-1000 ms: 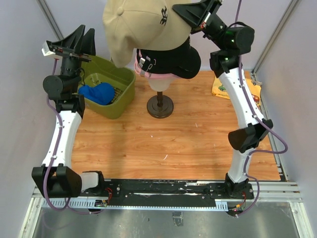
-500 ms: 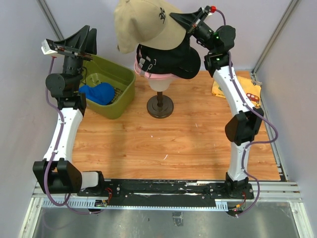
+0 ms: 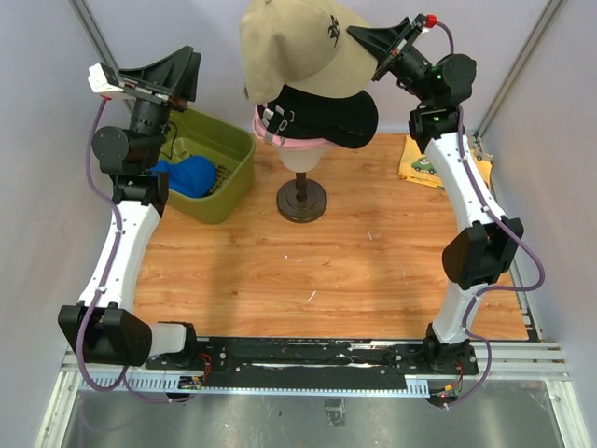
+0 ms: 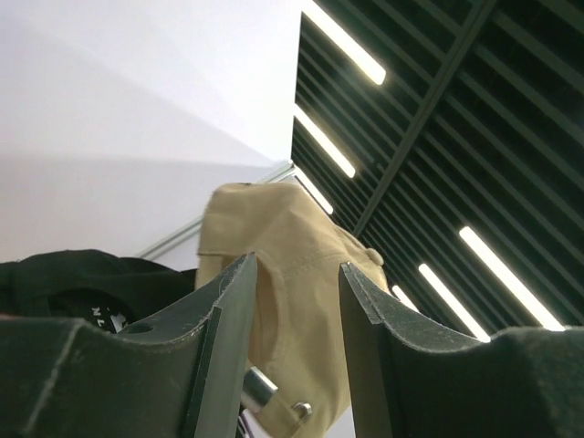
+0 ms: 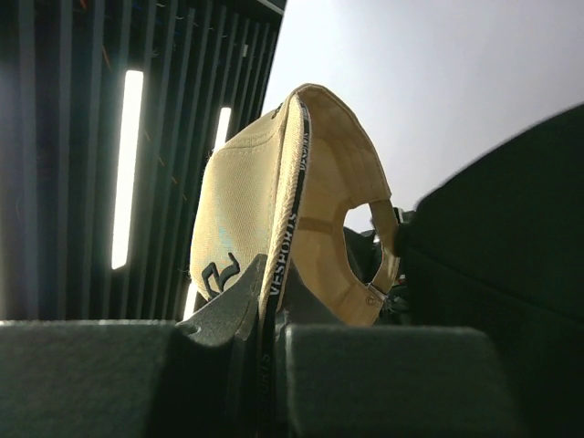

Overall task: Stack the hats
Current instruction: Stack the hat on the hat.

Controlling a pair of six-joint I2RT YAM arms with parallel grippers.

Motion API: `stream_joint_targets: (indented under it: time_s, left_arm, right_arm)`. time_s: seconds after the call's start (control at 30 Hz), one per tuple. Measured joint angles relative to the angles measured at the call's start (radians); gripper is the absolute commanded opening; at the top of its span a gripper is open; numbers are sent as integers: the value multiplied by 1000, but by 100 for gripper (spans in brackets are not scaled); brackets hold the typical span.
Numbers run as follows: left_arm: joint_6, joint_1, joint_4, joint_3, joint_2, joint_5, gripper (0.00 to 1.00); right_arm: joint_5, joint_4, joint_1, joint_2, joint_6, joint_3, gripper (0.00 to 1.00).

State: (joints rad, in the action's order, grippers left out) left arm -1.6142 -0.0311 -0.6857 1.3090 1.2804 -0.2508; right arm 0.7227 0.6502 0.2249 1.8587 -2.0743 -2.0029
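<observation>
The black hat's top point(image 3: 306, 107) lies below my right gripper, so I should next lower the beige hat point(image 3: 298, 47) in that gripper onto it and let go of the beige hat's rim there.
A beige hat point(image 3: 298, 47) hangs in the air over the mannequin head, with my right gripper point(image 3: 366, 51) shut on its rim. In the right wrist view the rim's band point(image 5: 274, 274) is pinched between the jaws point(image 5: 272, 283), with the hat's crown point(image 5: 237, 210) above. Below it, a black hat point(image 3: 331, 114) sits on a pink hat point(image 3: 287, 143) on the head. A blue hat point(image 3: 184, 175) lies in the bin. My left gripper point(image 3: 191, 75) is open and raised left of the stack. The beige hat point(image 4: 292, 274) shows between its fingers point(image 4: 224, 338), not touching them.
An olive-green bin point(image 3: 227, 191) stands at the back left. The mannequin's dark stand point(image 3: 301, 201) rises from the middle of the wooden table. A yellow printed item point(image 3: 418, 166) lies at the back right by the right arm.
My right gripper has carried the beige hat to the right, over the mannequin stack. The left gripper has shifted a little to the right and stays open.
</observation>
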Motion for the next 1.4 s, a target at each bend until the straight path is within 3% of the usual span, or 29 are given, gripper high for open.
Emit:
stream_joint_targets:
  time_s: [0.8, 1.4]
  left_arm:
    - [386, -115, 331, 22, -1, -50, 56]
    - [763, -200, 829, 386, 153, -19, 56]
  right_arm:
    - [66, -22, -43, -31, -6, 191, 1]
    - [82, -29, -45, -43, 5, 201, 1]
